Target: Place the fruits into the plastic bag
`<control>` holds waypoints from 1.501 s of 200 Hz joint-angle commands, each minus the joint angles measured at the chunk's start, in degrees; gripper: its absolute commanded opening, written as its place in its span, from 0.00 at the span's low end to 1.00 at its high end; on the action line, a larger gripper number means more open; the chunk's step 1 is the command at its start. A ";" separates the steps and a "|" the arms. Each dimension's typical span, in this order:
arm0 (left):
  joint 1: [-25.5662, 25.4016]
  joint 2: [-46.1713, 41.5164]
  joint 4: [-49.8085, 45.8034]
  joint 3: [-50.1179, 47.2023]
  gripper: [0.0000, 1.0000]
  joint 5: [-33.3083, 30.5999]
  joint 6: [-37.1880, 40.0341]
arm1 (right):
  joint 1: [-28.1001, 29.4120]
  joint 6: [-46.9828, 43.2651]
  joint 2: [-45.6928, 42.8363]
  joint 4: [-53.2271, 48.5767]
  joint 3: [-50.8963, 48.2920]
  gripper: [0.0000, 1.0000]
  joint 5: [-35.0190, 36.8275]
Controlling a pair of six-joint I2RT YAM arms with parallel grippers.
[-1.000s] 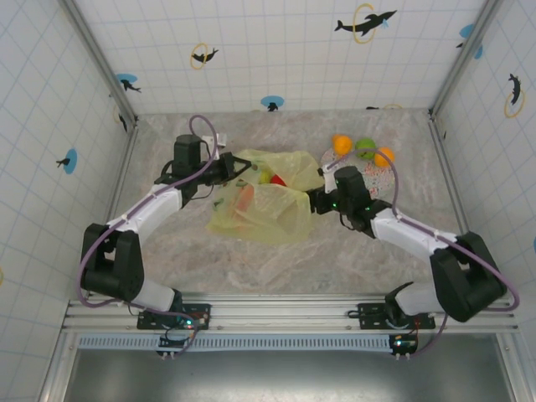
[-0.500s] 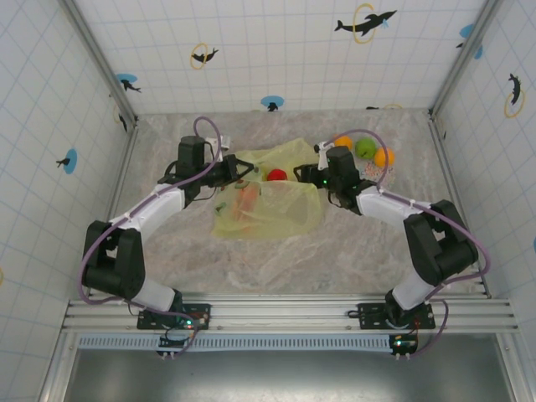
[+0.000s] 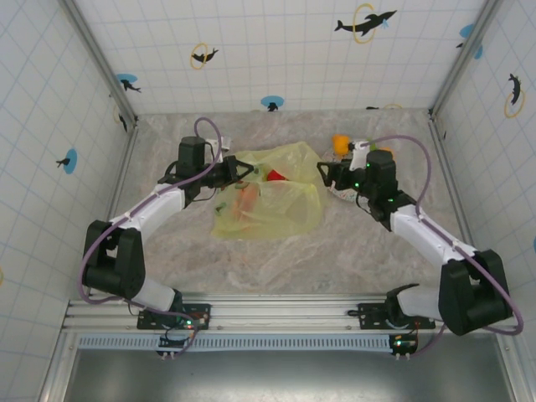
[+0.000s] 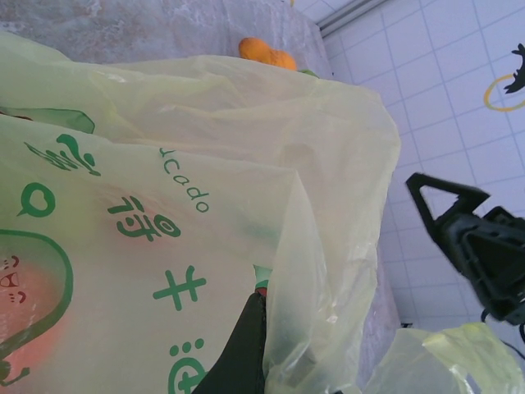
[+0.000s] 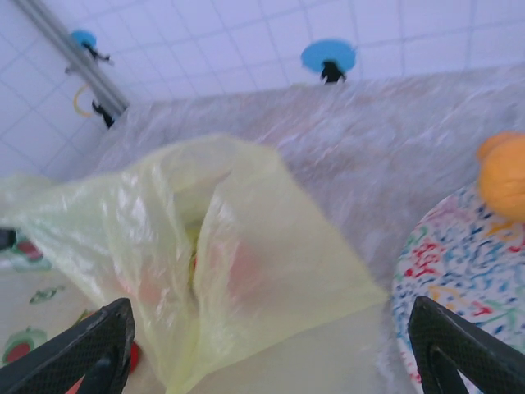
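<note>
My open right gripper moves outward next, comes down over the orange fruit at the plate's far rim (image 3: 341, 144) (image 5: 504, 177) and closes, because that fruit is still unbagged.
The yellow-green plastic bag (image 3: 272, 205) lies mid-table with its mouth facing right. My left gripper (image 3: 240, 171) is shut on the bag's upper-left edge; in the left wrist view a black finger (image 4: 244, 353) pinches the film (image 4: 205, 164). A red fruit (image 3: 275, 175) sits in the bag's mouth, and an orange shape (image 3: 245, 199) shows through the plastic. My right gripper (image 3: 327, 174) hangs open between the bag and the plate, nothing between its fingers (image 5: 90, 345). An orange fruit (image 3: 340, 142) rests on the plate, also seen at the right (image 5: 502, 172) and far off (image 4: 262, 51).
The speckled plate (image 3: 345, 191) lies right of the bag, largely under my right arm; its rim (image 5: 459, 254) is close to the right finger. Tiled walls enclose the table on three sides. Bare marble surface stretches in front of the bag.
My right arm has pulled back to the right, away from the bag's mouth toward the plate. The bag has settled flatter with the red fruit in its mouth. The left gripper kept its hold.
</note>
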 commanded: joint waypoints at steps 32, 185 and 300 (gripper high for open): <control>-0.24 -0.15 -0.81 0.35 0.00 1.15 1.78 | -4.89 -7.43 8.51 -2.98 8.18 0.92 8.97; 0.10 -0.62 -1.14 0.36 0.00 1.01 1.69 | -5.87 -16.94 51.17 -19.02 49.39 0.90 19.10; 0.65 -0.41 -0.70 0.35 0.00 1.17 0.96 | -2.28 -22.51 58.49 -23.23 56.27 0.81 27.55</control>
